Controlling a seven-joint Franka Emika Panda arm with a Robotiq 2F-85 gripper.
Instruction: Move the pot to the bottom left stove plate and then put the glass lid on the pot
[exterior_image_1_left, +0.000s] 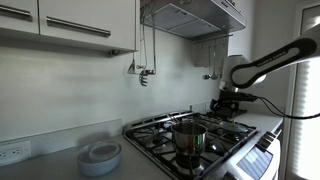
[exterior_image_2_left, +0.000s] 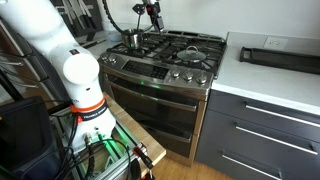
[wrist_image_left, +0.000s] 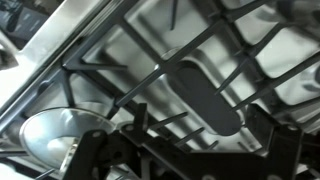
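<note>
Next I will shift my gripper left in the wrist view, over the glass lid's handle (exterior_image_2_left: 192, 48) (wrist_image_left: 69, 156) below it, and lower my spread fingers around that handle.
The pot (exterior_image_1_left: 188, 137), small and shiny steel, stands upright on the black grate at the left side of the cooktop; it also shows in the other exterior view (exterior_image_2_left: 132, 39). My gripper (exterior_image_1_left: 228, 104) hangs over the far side of the stove, well away from the pot, and shows above the back burners too (exterior_image_2_left: 152, 15). In the wrist view its dark fingers (wrist_image_left: 190, 152) are spread apart with only grate between them. A shiny round metal thing (wrist_image_left: 55, 135) lies at the lower left there; I cannot tell whether it is the pot or the glass lid.
White stacked dishes (exterior_image_1_left: 100, 156) sit on the counter beside the stove. A range hood (exterior_image_1_left: 190, 15) hangs above the cooktop. A long oval centre burner (wrist_image_left: 205, 95) lies under the gripper. A black tray (exterior_image_2_left: 278, 56) rests on the white counter. The robot base (exterior_image_2_left: 80, 80) stands before the oven.
</note>
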